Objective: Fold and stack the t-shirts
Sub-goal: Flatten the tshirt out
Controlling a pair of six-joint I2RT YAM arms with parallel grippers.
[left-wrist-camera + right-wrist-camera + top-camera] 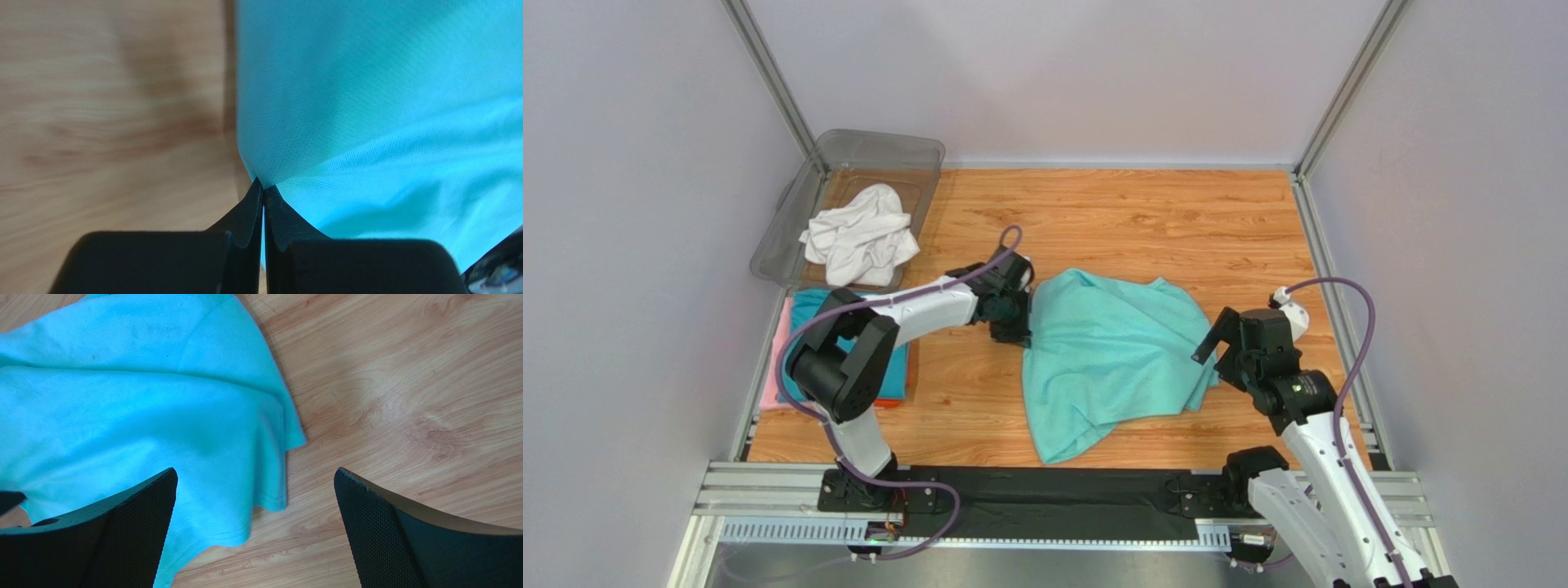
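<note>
The shirt's near hemmed corner (1194,404) (273,499) is below and nearer the base, so next I need to bring my open right gripper down and back toward the base onto it.
A mint green t-shirt (1112,355) lies crumpled on the wooden table in the top view. My left gripper (1019,322) is at its left edge, shut on a pinch of the green cloth (380,110); the left wrist view shows the fingertips (263,187) pressed together with fabric between them. My right gripper (1212,352) hovers open at the shirt's right edge, and the hem (184,447) lies below its left finger (132,530). A white t-shirt (857,235) sits bunched in the bin. Folded teal (808,306) and pink (772,377) shirts lie stacked at the left, partly hidden by the left arm.
A clear plastic bin (891,145) stands at the back left corner. Grey walls and metal frame rails enclose the table on three sides. Bare wood (399,404) shows to the right of the green shirt and behind it.
</note>
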